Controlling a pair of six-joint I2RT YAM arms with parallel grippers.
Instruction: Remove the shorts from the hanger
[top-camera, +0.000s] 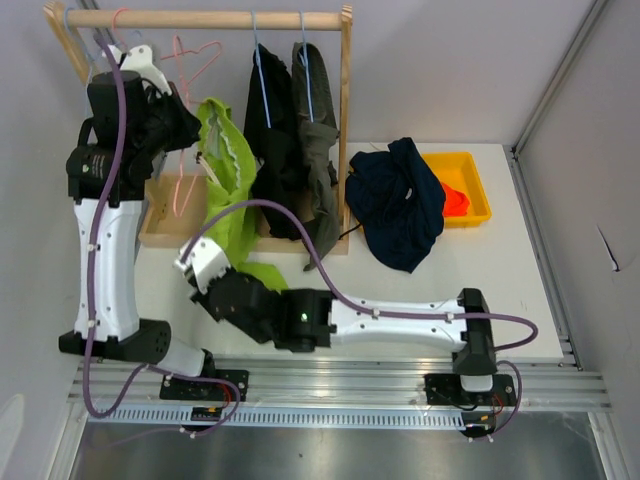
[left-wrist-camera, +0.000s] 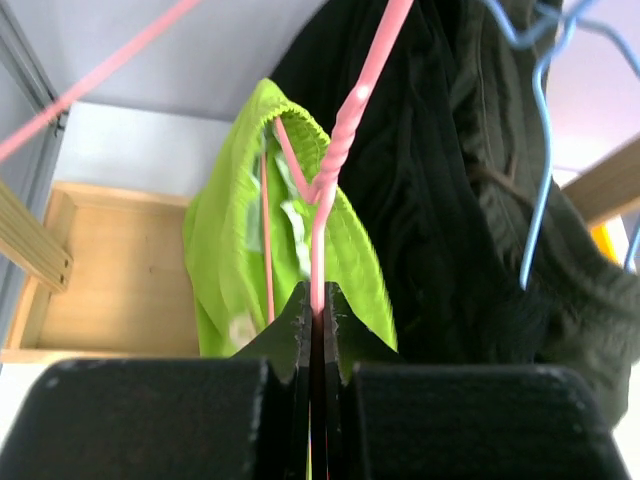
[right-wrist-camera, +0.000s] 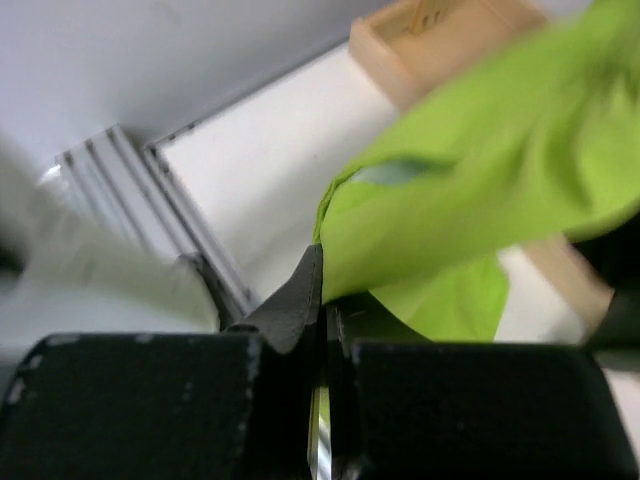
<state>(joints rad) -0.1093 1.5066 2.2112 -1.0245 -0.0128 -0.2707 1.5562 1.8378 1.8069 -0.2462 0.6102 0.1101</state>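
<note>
My left gripper carries the pink hanger (top-camera: 184, 185) outward to the bare part of the wooden bar (top-camera: 190, 19) and releases it next, since its hook still stands off the bar.
The lime green shorts (top-camera: 228, 170) hang half off a pink wire hanger (top-camera: 184, 185) in front of the wooden rack. My left gripper (top-camera: 185, 128) is shut on one arm of the hanger, just below its twisted neck; the left wrist view shows the pink wire (left-wrist-camera: 335, 150) clamped between the jaws (left-wrist-camera: 318, 300), with the green shorts (left-wrist-camera: 240, 260) draped below. My right gripper (top-camera: 243, 272) is shut on the lower edge of the green shorts (right-wrist-camera: 480, 190), pinched at the fingertips (right-wrist-camera: 322, 290). The black shorts (top-camera: 270, 150) and the olive-grey shorts (top-camera: 318, 150) hang on blue hangers. The navy shorts (top-camera: 400, 205) lie on the table. The orange shorts (top-camera: 455, 200) lie in a yellow bin.
The wooden rail (top-camera: 210, 18) spans the rack's top, with a wooden base tray (top-camera: 160, 215) below. The yellow bin (top-camera: 472, 165) stands at the back right. A blue hanger (left-wrist-camera: 540, 170) hangs close to the right of my left gripper. A grey wall rises on the right.
</note>
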